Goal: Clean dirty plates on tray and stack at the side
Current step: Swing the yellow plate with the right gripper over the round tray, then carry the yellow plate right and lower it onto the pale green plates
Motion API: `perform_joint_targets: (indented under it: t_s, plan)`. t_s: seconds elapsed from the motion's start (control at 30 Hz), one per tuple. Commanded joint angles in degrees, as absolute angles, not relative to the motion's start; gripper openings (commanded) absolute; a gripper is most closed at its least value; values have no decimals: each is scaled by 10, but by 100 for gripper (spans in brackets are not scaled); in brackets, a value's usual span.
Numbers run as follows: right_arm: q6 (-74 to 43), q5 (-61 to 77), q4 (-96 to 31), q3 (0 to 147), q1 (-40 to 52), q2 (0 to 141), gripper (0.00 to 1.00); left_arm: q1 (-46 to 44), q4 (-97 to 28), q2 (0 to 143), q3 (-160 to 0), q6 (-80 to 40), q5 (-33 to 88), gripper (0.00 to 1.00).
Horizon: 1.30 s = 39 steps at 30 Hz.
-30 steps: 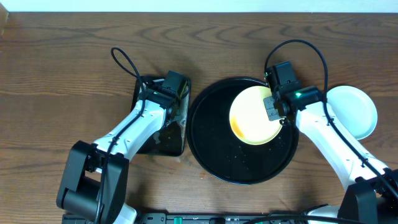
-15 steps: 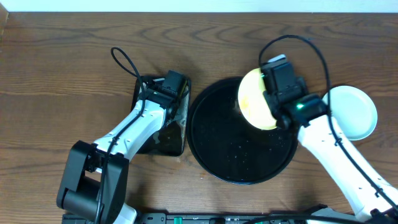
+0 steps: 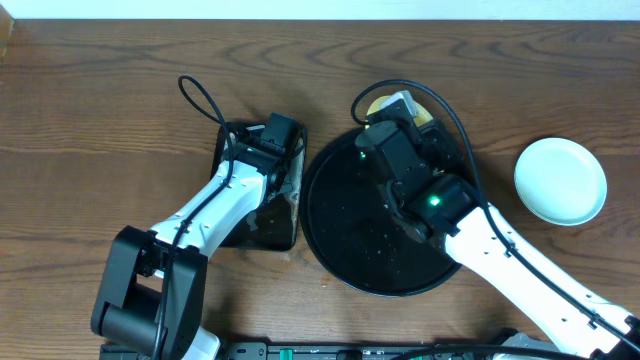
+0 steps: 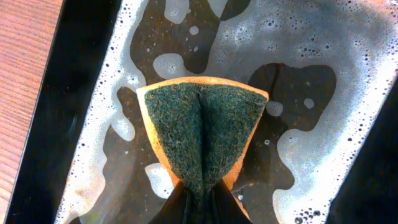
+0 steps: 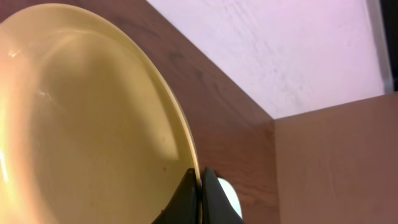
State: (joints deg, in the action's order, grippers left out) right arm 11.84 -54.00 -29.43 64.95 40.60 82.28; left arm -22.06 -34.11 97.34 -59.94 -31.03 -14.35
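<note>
The sponge (image 4: 202, 134) is already inside the foamy pan, away from the raised plate. My left gripper will move down toward the wet bottom of the pan and let go of the sponge.
My right gripper (image 5: 200, 186) is shut on the rim of the pale yellow plate (image 5: 81, 118) and holds it raised and tilted on edge above the far part of the large black tray (image 3: 350, 240). In the overhead view only slivers of that plate (image 3: 380, 103) show behind the right wrist. A mint-white plate (image 3: 560, 180) lies on the table right of the tray. My left gripper (image 4: 200, 199) is shut on the green-and-yellow sponge (image 4: 202, 134), which rests in the foamy black pan (image 4: 74, 112).
The rectangular black pan (image 3: 283, 225) sits just left of the tray and holds soapy water. A black cable loop (image 3: 200, 98) arches above my left arm. A pale wall runs along the table's far edge.
My right arm has lifted the yellow plate off the tray and swung left and back, tipping the plate on edge. The left arm has not moved.
</note>
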Motion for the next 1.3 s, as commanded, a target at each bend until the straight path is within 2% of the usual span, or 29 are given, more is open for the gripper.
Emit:
perform_joint_targets:
  t_s: [0.0, 0.4, 0.6, 0.73, 0.87, 1.1, 1.27]
  plan:
    - [134, -585, -287, 660, 413, 818, 1, -219, -342, 966, -597, -303, -155, 8]
    - [130, -587, -284, 660, 411, 818, 1, -219, -342, 966, -597, -302, -155, 8]
    - [45, -573, -296, 660, 366, 818, 1, -215, -311, 966, -597, -212, -119, 7]
    - [-7, -489, -318, 660, 317, 818, 1, -188, -275, 971, -596, -138, -6, 8]
    - [-65, -345, -351, 660, 246, 818, 1, -139, -271, 991, -595, -131, 23, 8]
    - [-158, -201, -375, 660, 138, 818, 1, -79, -272, 1028, -595, -11, 188, 7]
    - [-173, -135, -375, 660, 52, 818, 1, -55, -274, 1064, -594, 30, 211, 7]
